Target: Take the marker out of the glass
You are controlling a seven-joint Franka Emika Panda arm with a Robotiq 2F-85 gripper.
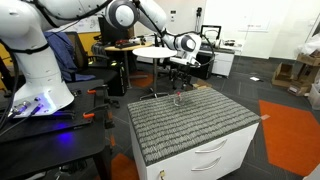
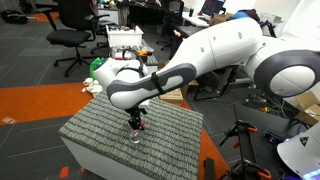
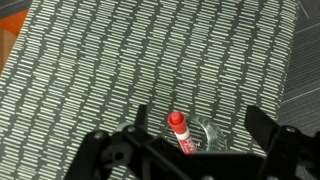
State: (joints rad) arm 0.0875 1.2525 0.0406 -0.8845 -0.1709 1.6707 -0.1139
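My gripper will next go down a little and close its fingers around the marker's red upper end (image 3: 177,119), because that end stands below my gripper, between the open fingers.
The red marker (image 3: 181,133) stands tilted inside the small clear glass (image 3: 203,132) on the striped grey mat. In the wrist view my gripper (image 3: 196,125) is open, its dark fingers on either side of the glass and above it, touching neither glass nor marker. In an exterior view the glass (image 1: 179,100) is a tiny shape under the gripper (image 1: 179,80). In an exterior view the gripper (image 2: 137,122) hangs just over the glass (image 2: 137,134) near the mat's back edge.
The mat covers a white drawer cabinet (image 1: 218,155). Office chairs (image 2: 72,25), a round table (image 1: 158,50) and desks stand behind. The robot base (image 1: 40,90) sits on a dark bench with red clamps. An orange floor area (image 1: 290,125) lies beside the cabinet.
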